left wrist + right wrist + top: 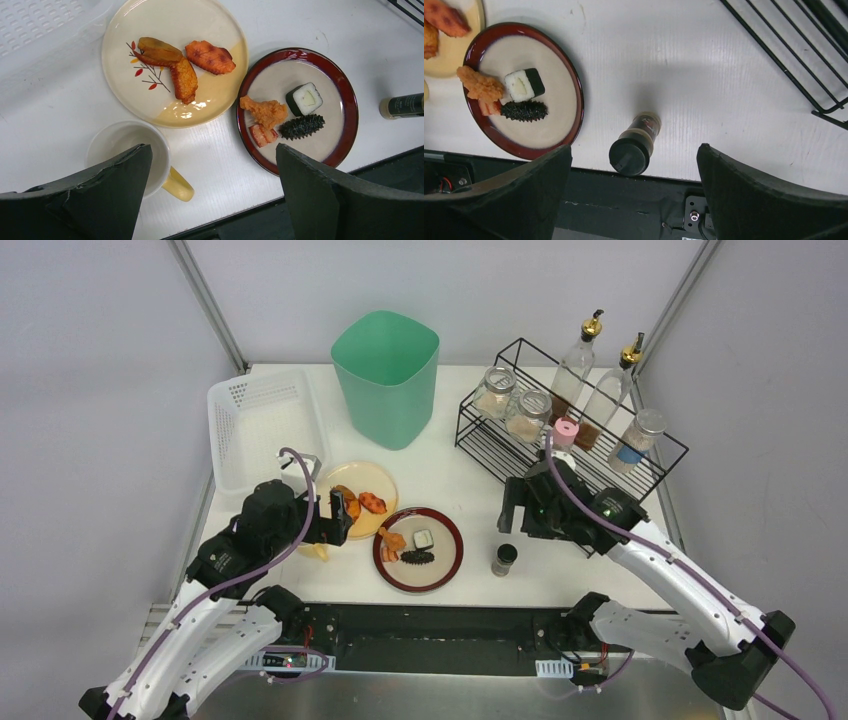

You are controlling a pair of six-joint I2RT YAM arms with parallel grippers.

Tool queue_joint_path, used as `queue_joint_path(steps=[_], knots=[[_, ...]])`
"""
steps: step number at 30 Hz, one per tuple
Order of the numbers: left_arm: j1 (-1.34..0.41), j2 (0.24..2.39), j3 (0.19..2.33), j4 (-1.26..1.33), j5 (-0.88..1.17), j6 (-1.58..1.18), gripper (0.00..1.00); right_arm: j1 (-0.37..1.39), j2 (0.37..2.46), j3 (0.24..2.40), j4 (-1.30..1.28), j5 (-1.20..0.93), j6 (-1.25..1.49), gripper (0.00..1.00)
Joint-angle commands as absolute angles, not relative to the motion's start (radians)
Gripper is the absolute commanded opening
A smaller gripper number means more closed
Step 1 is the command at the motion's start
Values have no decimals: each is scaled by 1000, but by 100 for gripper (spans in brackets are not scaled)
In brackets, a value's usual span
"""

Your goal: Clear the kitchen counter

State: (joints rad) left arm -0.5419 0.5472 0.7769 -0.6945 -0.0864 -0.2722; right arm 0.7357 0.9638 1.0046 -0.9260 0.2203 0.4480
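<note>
The spice bottle is standing upright with its cap still below my open fingers, so my right gripper should next move down onto the spice bottle's black cap (507,553) (629,156) and close around it.
The kitchen counter (455,475) is a white tabletop. A cream plate (377,478) with orange food pieces and a red-rimmed plate (440,566) with sushi and fried bits lie at the near middle. A white cup with a yellow handle (125,142) stands near the front edge. My left gripper (342,517) is open and empty above the cup and both plates; in the left wrist view (212,150) its left finger overlaps the cup and its right finger the red plate's rim. A small black-capped spice bottle (505,559) stands right of the red plate. My right gripper (512,510) is open above it, the bottle (644,127) between its fingers.
A green bin (387,375) stands at the back middle. A white perforated basket (262,425) is at the back left. A black wire rack (600,455) at the right holds jars and oil bottles. The counter's front edge runs close in front of the bottle and cup.
</note>
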Motion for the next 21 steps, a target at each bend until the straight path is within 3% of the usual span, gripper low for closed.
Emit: queue_joint_path(steps=[1,16,21], knots=[[-540,558,795,-689,-80,-255,100,821,990,982,-910,264,510,99],[-541,563,795,-689,-79,-255,100,950,1080,908,-895,310,594,99],[-541,560,795,-689,-78,-255,100,974,1082,883,-893,309,616,93]])
